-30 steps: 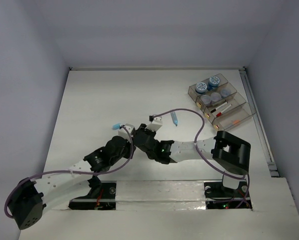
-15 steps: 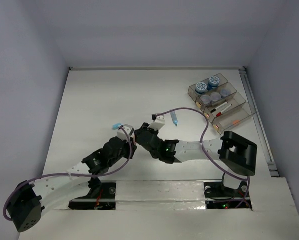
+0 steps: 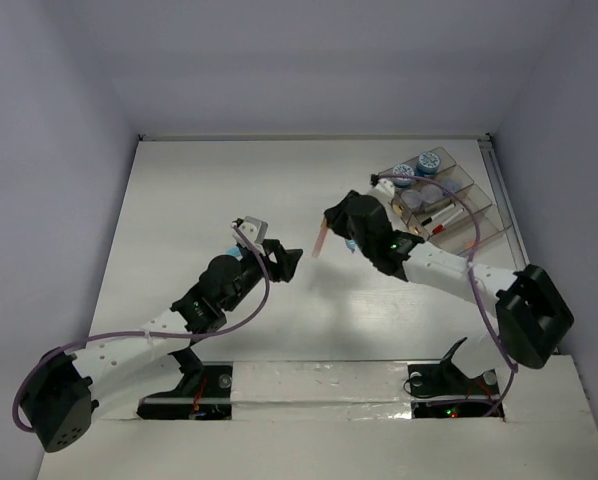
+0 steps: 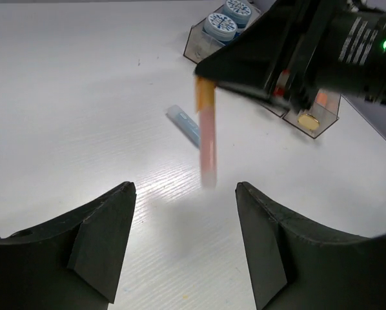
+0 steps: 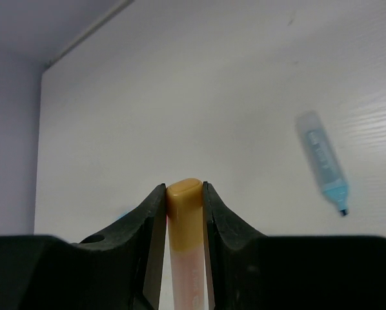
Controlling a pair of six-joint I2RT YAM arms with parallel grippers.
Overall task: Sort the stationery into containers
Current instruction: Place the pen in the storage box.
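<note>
The right gripper carries the stick to the right in the top view over the tray's near section (image 3: pixel 466 243) next, which has free room, then lowers and releases.
My right gripper (image 5: pixel 184 191) is shut on a pink stick with an orange cap (image 5: pixel 184 206), gripped at the cap. It holds the stick (image 3: pixel 319 241) above the middle of the table. In the left wrist view the stick (image 4: pixel 207 139) hangs down from the right gripper (image 4: pixel 209 81). My left gripper (image 3: pixel 282 262) stands open just left of it with nothing between its fingers (image 4: pixel 102 239). A blue stick (image 4: pixel 185 124) lies flat on the table beyond the held one. The smoky organiser tray (image 3: pixel 479 232) sits at the back right and holds blue-lidded jars (image 3: pixel 403 175) and pens.
A small light-blue item (image 3: pixel 231 251) lies by the left arm's wrist. A metal rail (image 3: pixel 514 240) runs along the table's right edge behind the tray. White walls close in the table on three sides.
The two grippers were together at the table's middle. The left one has opened, and the right arm has swung up and to the right, carrying the pink stick.
</note>
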